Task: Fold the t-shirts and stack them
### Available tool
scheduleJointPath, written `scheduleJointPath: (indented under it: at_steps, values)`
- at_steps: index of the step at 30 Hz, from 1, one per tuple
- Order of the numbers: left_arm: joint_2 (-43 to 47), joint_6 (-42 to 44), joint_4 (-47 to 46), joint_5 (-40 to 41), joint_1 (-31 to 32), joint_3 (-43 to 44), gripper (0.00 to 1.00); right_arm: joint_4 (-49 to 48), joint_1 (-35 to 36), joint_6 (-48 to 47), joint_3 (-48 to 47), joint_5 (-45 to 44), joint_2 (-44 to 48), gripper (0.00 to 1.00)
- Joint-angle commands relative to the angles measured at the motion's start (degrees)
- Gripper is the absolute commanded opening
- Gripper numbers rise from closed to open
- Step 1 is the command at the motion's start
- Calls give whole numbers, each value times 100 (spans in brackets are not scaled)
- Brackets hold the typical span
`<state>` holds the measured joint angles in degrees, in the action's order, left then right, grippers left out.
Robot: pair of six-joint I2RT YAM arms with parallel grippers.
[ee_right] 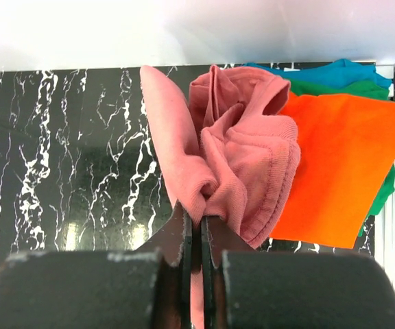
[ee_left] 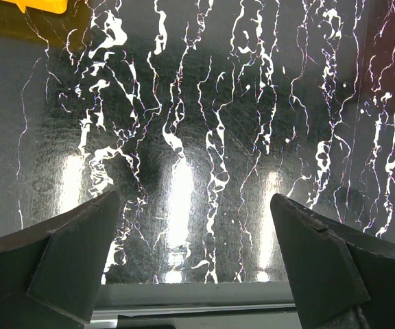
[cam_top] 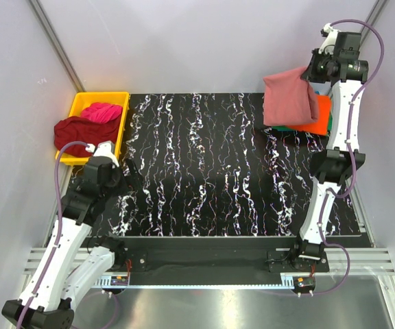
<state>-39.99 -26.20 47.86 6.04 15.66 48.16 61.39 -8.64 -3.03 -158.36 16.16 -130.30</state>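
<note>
Because the orange t-shirt's uncovered side (cam_top: 324,113) (ee_right: 345,168) lies below my right gripper and to its right in the wrist view, I should shift that way, lower and release the fold.
My right gripper (ee_right: 199,218) is shut on a fold of the salmon-pink t-shirt (ee_right: 238,147), which hangs bunched above the far right of the table (cam_top: 290,96). Under it lies a stack with an orange t-shirt (ee_right: 341,164) on top, over a green one (ee_right: 362,88) and a teal one (ee_right: 341,70). The dark red t-shirt (cam_top: 77,130) and the magenta t-shirt (cam_top: 103,111) lie crumpled in the yellow tray (cam_top: 122,127) at the far left. My left gripper (ee_left: 194,233) is open, low over the bare marbled table (ee_left: 204,123) near the tray, with nothing between its fingers.
The black marbled mat (cam_top: 204,171) covers the table between the tray and the stack. Grey walls close in the back and sides. A metal rail (cam_top: 211,277) runs along the near edge by the arm bases.
</note>
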Motion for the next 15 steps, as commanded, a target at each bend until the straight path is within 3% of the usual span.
scheduleJointPath:
  at_steps: [1,15]
  values:
    - [-9,-17,-268,20,-19,0,98,-487,-154,118,-379,194,-39,0]
    - [-115,-17,-268,46,-19,0,98,-1445,-638,540,-221,36,-557,0]
